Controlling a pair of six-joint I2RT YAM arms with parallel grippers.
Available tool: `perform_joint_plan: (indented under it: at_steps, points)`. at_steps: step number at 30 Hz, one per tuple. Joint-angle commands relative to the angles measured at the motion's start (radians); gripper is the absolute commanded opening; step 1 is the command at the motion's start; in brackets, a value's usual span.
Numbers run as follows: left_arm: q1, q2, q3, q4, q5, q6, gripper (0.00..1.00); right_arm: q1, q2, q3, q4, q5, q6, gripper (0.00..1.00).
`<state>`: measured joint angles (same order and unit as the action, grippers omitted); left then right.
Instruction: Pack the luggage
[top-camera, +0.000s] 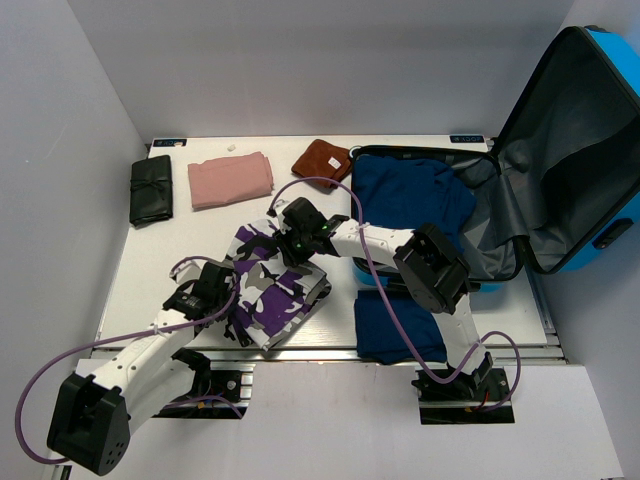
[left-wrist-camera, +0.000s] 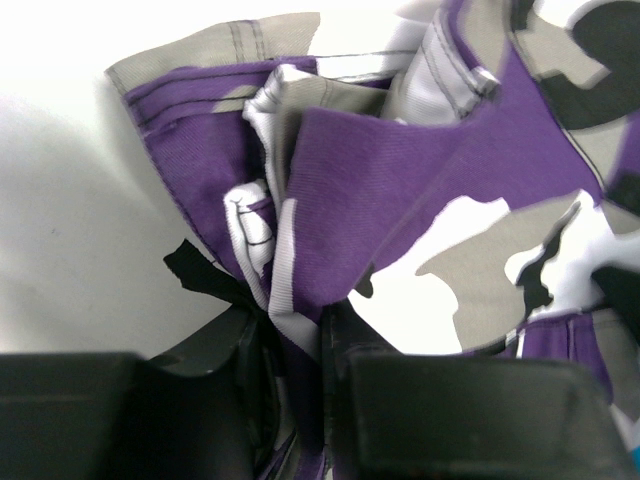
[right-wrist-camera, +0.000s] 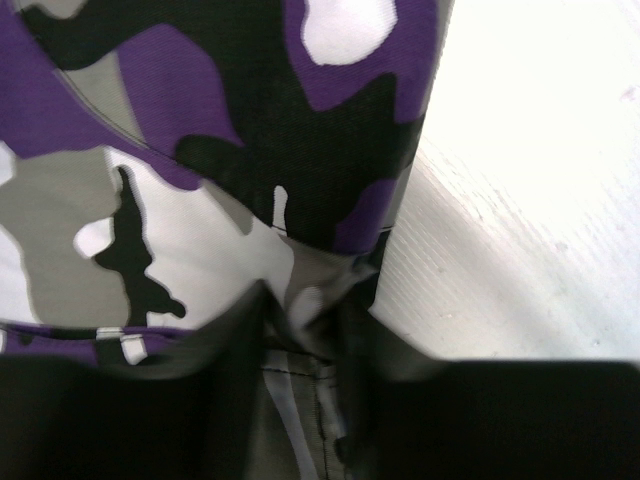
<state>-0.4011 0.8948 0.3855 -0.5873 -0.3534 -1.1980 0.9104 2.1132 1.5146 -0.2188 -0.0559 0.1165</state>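
The left gripper will move outward and across and release the camouflage garment onto the luggage's dark blue garment, because that one lies to its right in the top view.
The blue luggage lies open at the right, its lid propped up with grey lining showing and a dark blue garment in its base. A purple, white, grey and black camouflage garment lies on the table left of it. My left gripper is shut on the garment's near left edge; the fabric bunches between its fingers. My right gripper is shut on the garment's far edge, where the camouflage fabric fills the right wrist view.
A folded pink cloth, a black rolled pouch and a rust-brown cloth lie along the table's far side. Another dark blue cloth hangs at the near edge below the luggage. White walls enclose the table.
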Motion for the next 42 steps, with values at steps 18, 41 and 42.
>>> perform_joint_plan:
  at_steps: [18, 41, 42]
  points:
    - [-0.021, 0.133, 0.55, 0.079, 0.192, 0.483, 0.0, 0.001, -0.323, 0.168, -0.174, 0.246, 0.022, 0.0]
    - [-0.269, 1.056, 1.582, 0.092, 0.444, 0.69, 0.0, -0.566, -0.608, 0.039, -0.257, 0.444, 0.051, 0.0]
    - [-0.28, 1.091, 1.616, 0.074, 0.445, 0.69, 0.0, -0.582, -0.622, 0.021, -0.254, 0.436, 0.054, 0.0]
